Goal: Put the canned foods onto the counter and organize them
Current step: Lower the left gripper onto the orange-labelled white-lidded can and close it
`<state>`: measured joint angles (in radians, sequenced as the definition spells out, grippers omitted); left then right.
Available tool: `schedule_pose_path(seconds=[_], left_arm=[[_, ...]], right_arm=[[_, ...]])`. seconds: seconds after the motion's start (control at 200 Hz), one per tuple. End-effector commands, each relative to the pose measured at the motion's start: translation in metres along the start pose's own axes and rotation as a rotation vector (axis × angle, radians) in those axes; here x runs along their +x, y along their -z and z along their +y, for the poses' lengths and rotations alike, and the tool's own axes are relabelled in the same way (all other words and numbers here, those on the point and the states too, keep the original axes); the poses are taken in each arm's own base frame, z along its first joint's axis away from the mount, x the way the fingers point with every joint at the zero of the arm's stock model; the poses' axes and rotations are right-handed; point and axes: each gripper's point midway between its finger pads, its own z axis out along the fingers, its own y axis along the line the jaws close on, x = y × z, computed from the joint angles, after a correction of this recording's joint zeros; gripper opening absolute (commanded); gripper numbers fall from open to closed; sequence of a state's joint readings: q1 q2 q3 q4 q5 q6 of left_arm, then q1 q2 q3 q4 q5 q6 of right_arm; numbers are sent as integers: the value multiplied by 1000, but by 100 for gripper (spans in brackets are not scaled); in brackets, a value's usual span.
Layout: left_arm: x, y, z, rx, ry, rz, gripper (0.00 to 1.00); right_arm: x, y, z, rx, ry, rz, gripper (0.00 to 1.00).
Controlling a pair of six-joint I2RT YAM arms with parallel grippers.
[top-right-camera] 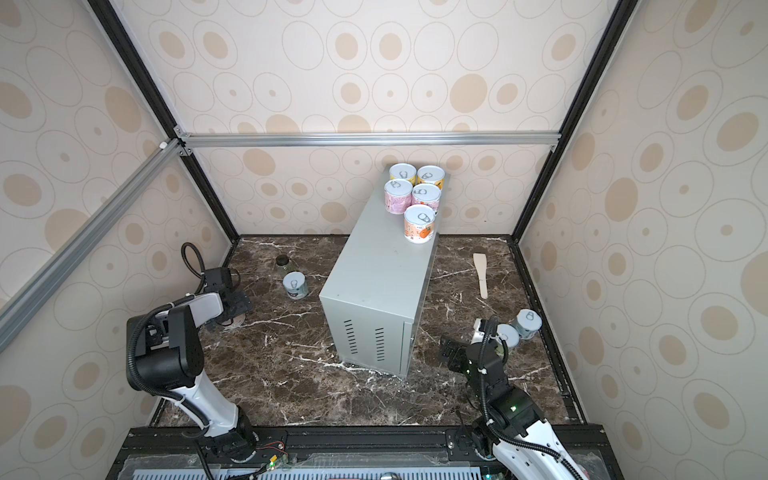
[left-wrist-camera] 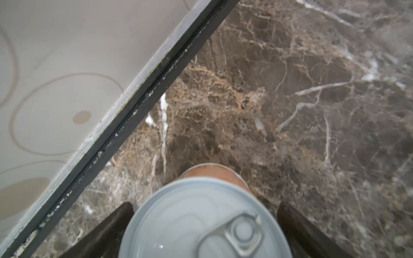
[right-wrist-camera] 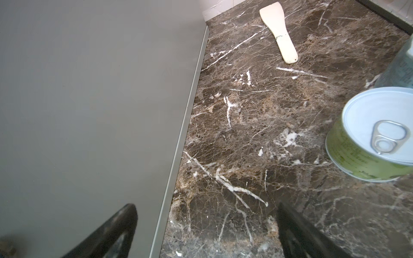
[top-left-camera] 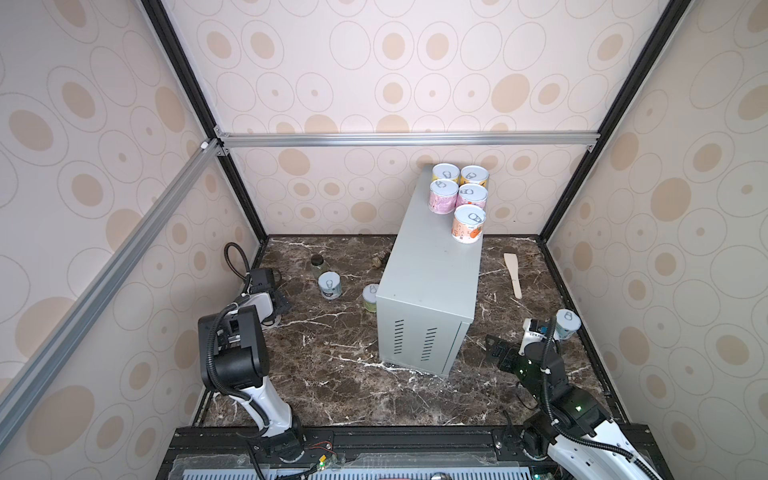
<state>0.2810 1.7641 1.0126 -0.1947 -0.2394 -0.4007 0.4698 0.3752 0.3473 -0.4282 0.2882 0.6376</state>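
Observation:
I should keep my left gripper almost where it is and close its fingers on the sides of the orange-labelled tin (left-wrist-camera: 205,223), because the tin stands upright between them.
The counter (top-left-camera: 428,266) is a tall grey box with several tins at its far end: yellow ones (top-left-camera: 445,173), pink ones (top-left-camera: 444,195) and an orange one (top-left-camera: 468,222) nearest. My left gripper (left-wrist-camera: 204,207) is open by the left wall. Its fingers straddle an upright orange-labelled tin (left-wrist-camera: 205,223) on the marble, and a sliver of marble shows beside one finger. My right gripper (right-wrist-camera: 205,207) is open and empty, low beside the counter's right side (right-wrist-camera: 89,111). A green tin (right-wrist-camera: 368,138) and a white-blue tin (top-right-camera: 528,323) stand to its right.
On the marble left of the counter stand a white-blue tin (top-left-camera: 330,285), a green tin (top-left-camera: 370,297) against the box and a black-lidded jar (top-left-camera: 318,264). A wooden spatula (top-left-camera: 513,270) lies at the right. A small brown object (top-left-camera: 377,261) sits behind the box. Walls enclose three sides.

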Motion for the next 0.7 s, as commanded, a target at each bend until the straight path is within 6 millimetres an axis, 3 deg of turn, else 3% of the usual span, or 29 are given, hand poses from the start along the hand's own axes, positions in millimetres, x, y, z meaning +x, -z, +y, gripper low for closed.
schedule_pose_path(seconds=[0.0, 0.31, 0.61, 0.695], left_arm=[[-20, -1, 3, -22, -19, -41, 98], [-12, -7, 2, -17, -28, -22, 90], [-10, 4, -1, 24, -18, -28, 63], [-8, 9, -1, 38, -24, -29, 59]], right_arm=[[0, -3, -3, 15, 4, -10, 99], [1, -4, -5, 24, 10, -9, 99], [-3, -1, -3, 16, 8, -15, 99], [-1, -3, -3, 16, 10, -13, 99]])
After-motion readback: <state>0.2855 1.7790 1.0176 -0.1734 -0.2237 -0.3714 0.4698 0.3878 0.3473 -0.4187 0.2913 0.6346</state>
